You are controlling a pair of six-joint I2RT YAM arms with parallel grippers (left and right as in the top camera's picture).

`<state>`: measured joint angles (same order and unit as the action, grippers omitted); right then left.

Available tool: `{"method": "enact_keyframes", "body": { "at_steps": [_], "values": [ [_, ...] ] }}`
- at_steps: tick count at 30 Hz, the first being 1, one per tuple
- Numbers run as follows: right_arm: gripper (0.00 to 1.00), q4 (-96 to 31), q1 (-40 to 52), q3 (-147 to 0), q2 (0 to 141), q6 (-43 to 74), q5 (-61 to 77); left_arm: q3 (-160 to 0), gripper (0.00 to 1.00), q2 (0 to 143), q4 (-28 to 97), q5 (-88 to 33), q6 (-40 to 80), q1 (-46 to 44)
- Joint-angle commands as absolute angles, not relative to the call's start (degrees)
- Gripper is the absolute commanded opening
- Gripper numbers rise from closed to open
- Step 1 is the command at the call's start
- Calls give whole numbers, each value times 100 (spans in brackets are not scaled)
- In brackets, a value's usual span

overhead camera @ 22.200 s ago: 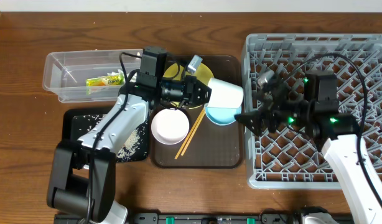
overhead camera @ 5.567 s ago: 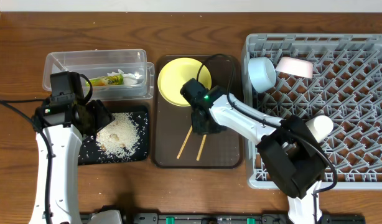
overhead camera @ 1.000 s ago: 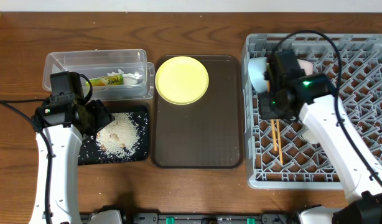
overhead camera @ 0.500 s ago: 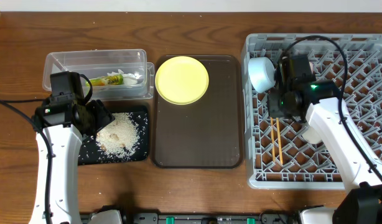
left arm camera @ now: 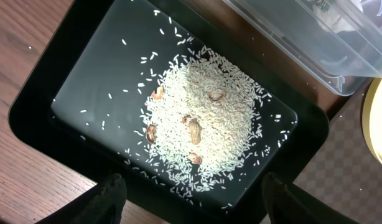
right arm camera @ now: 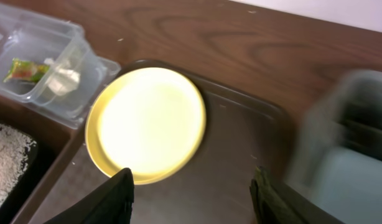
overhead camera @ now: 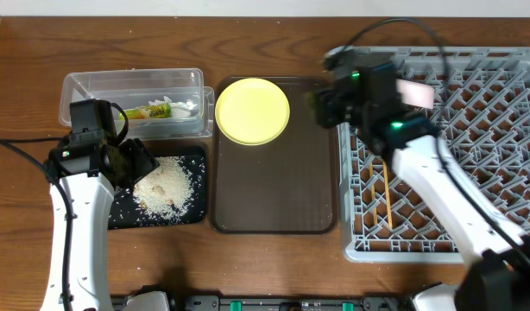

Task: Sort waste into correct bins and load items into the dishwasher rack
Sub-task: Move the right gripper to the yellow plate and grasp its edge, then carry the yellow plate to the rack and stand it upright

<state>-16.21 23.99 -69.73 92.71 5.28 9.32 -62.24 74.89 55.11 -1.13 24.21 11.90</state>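
The yellow plate's rim facing the rack is nearest my right gripper, which will next go left in the overhead view and down onto it.
The yellow plate (overhead camera: 252,111) lies at the back of the brown serving tray (overhead camera: 274,186). My right gripper (overhead camera: 322,107) hovers open and empty over that tray's back right corner, with the plate (right arm camera: 147,118) just ahead of it. The chopsticks (overhead camera: 384,194) lie in the grey dishwasher rack (overhead camera: 472,147). The clear tub (overhead camera: 101,95) holds the wrapper (overhead camera: 148,111) and the tissue (overhead camera: 184,105). My left gripper (overhead camera: 131,164) stands open above the black tray (left arm camera: 85,81), over its heap of rice (left arm camera: 203,118). The bowls are hidden by my right arm.
A pale pink-and-white cup (overhead camera: 416,93) lies at the back of the rack. A few brown bits (left arm camera: 194,129) sit in the rice. The rack's left wall (right arm camera: 346,106) is a blur to the right of my right gripper. Wooden tabletop (overhead camera: 23,216) surrounds everything.
My right gripper has opened and let go of the chopsticks, which now lie in the rack. That arm has swung left out of the rack toward the plate. The left arm has moved over to the black tray.
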Motion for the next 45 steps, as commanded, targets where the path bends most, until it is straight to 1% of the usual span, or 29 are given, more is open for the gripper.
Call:
{"method": "enact_keyframes", "body": {
  "at_steps": [1,9,16,20,23,25,29,32,39,45],
  "values": [
    [59,-1446,2676,-7019,9878,856,530,-6206,73,7470,5520,-86,2456,1210],
    [59,-694,2943,-7019,11177,1551,322,-6206,73,7470,5522,-86,2456,1210],
    [51,-449,3076,-7019,11730,1887,320,-6206,73,7470,5522,-86,2456,1210],
    [40,-563,3159,-7019,11738,1883,156,-6206,73,7470,5522,-86,2456,1210],
    [24,-768,3168,-7019,11738,1887,10,-6206,73,7470,5522,-86,2456,1210],
    [18,-1004,3151,-7019,11723,1890,-21,-6206,73,7470,5524,-89,2456,1210],
    [10,-1293,3057,-7019,11603,1887,-23,-6206,73,7470,5522,-86,2456,1210],
    [2,-1426,2995,-7022,11393,1885,-198,-6206,73,7470,5524,-89,2456,1210],
    [1,-1887,2827,-7024,10569,1619,-336,-6206,73,7470,5522,-102,2456,1210],
    [1,-2727,2630,-7030,9327,893,-449,-6206,73,7470,5522,-104,2456,1210]
  ]
}}
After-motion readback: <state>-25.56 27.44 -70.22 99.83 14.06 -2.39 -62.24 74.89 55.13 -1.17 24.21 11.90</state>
